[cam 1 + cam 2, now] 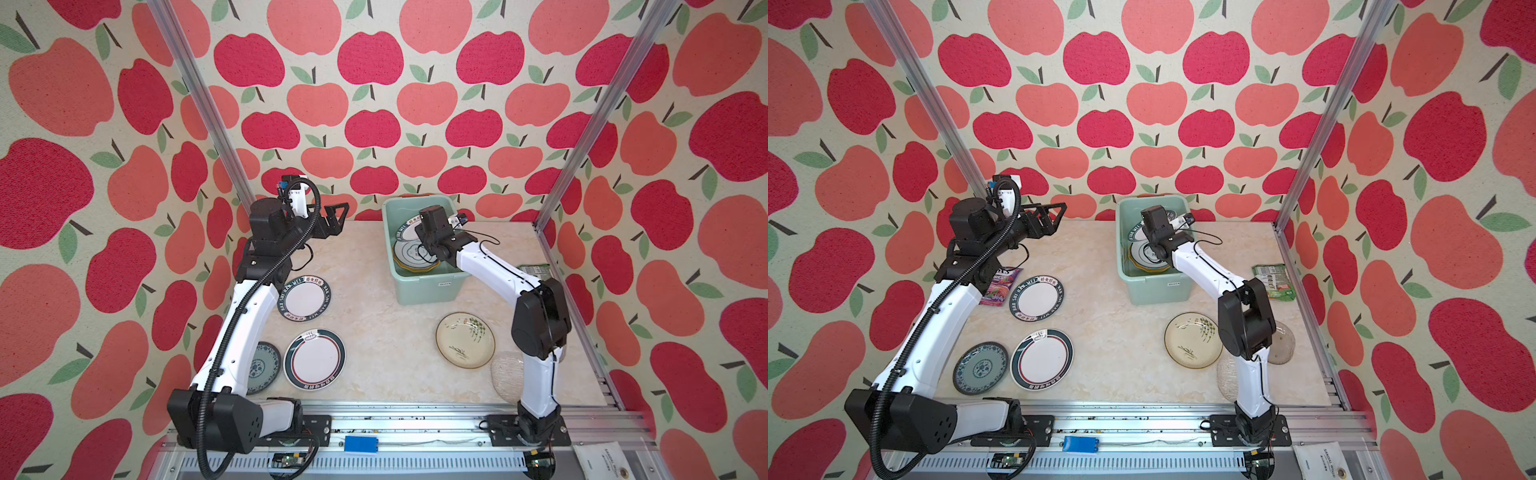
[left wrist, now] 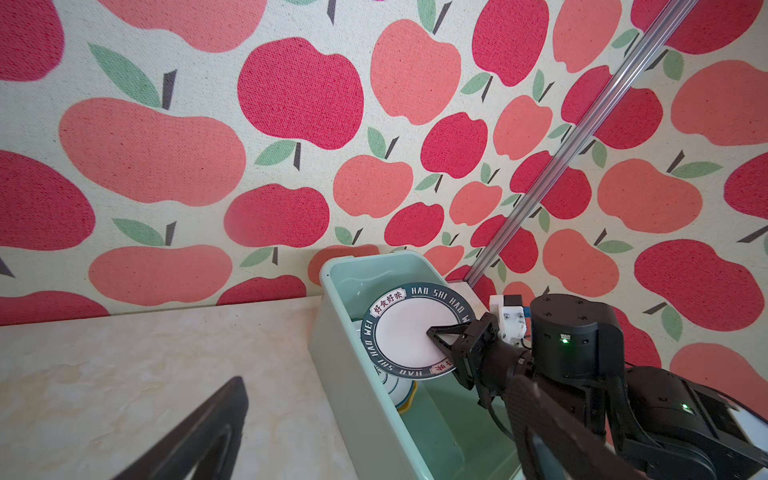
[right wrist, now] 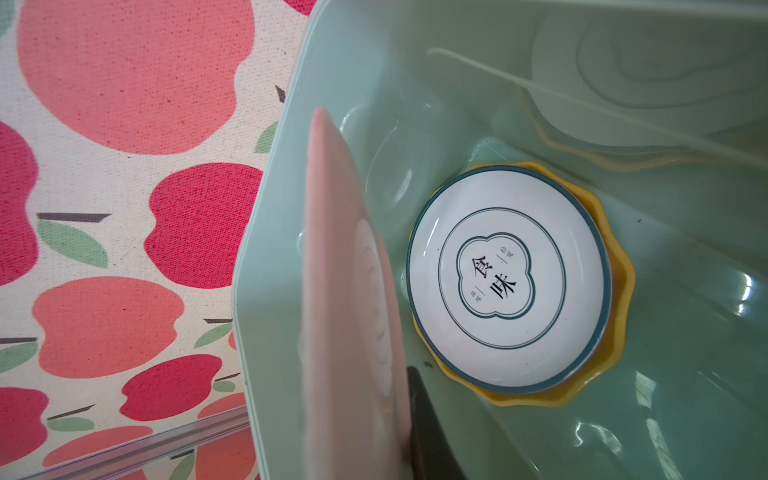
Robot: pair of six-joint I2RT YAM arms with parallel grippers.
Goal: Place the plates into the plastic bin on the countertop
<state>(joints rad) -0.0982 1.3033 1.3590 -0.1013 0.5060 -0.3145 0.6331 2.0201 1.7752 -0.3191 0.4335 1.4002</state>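
Next, my right gripper lowers deeper into the bin [image 1: 428,286] and releases the white plate onto the teal-rimmed plate, since that one lies flat below my gripper.
My right gripper [image 2: 434,332] is shut on a white plate with a dark lettered rim [image 2: 409,332], which stands on edge inside the mint-green plastic bin [image 1: 428,286]. One dark finger [image 3: 419,415] shows beside the plate's pale back [image 3: 345,291]. Flat on the bin's floor, a white teal-rimmed plate [image 3: 507,282] rests on a yellow scalloped one [image 3: 619,291]. My left gripper [image 1: 337,214] hangs open and empty, raised at the back left. On the countertop [image 1: 374,332] lie a lettered plate [image 1: 305,298], a ringed white plate [image 1: 314,359], a blue-patterned plate [image 1: 262,368], a cream plate [image 1: 465,340] and a glass plate [image 1: 505,374].
A purple snack packet [image 1: 1000,286] lies under my left arm and a green packet [image 1: 1273,280] sits by the right edge. Slanted aluminium posts [image 1: 582,137] stand at both back corners against the apple-patterned walls. A second glass plate [image 1: 1283,343] shows behind my right arm.
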